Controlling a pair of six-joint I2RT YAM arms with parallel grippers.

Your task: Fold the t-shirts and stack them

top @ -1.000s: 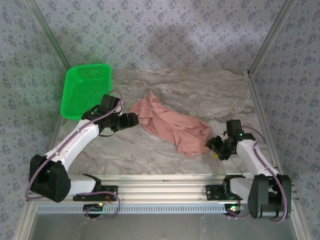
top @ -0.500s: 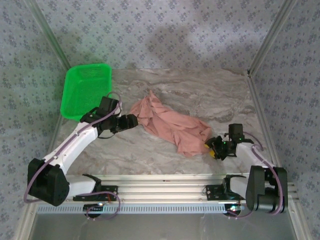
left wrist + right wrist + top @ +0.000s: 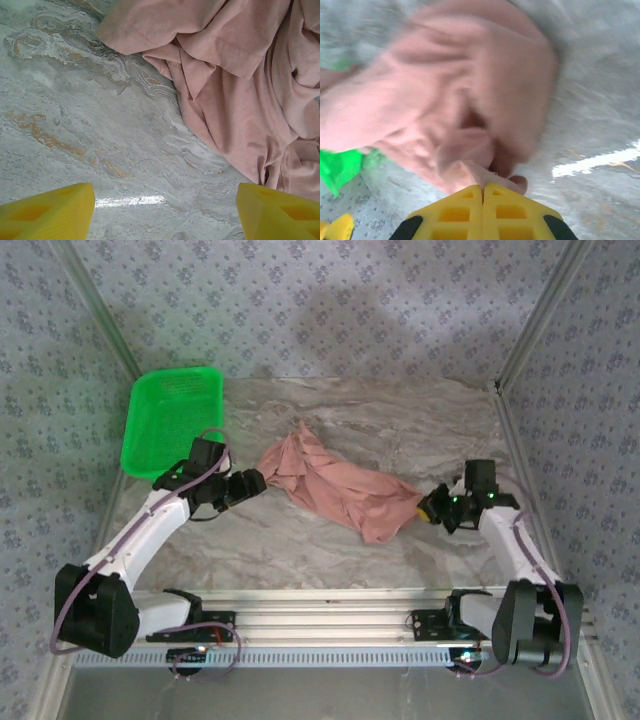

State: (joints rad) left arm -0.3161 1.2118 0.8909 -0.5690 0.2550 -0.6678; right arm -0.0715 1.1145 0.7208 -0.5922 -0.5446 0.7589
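Next, my right gripper draws back and across to the shirt's near corner (image 3: 378,536) and releases the fold, because this end of the shirt lies crumpled.
The salmon-pink t-shirt (image 3: 335,485) lies crumpled in the middle of the marble table (image 3: 400,420). My right gripper (image 3: 432,508) is at the shirt's right end, and in the right wrist view its yellow jaws (image 3: 483,187) are shut together on a fold of the pink cloth (image 3: 460,90), which looks blurred. My left gripper (image 3: 255,483) sits at the shirt's left end, just short of the fabric. In the left wrist view it stands open (image 3: 165,200) over bare marble, with the t-shirt (image 3: 240,75) ahead and reaching toward its right finger (image 3: 280,210).
A green plastic basket (image 3: 170,415) stands at the back left corner, behind the left arm. Metal frame posts (image 3: 525,330) and patterned walls enclose the table. Bare marble lies in front of the shirt and along the back.
The right gripper closed on the shirt's right edge and moved away from the near edge, pulling that end along. The left arm shifted only slightly.
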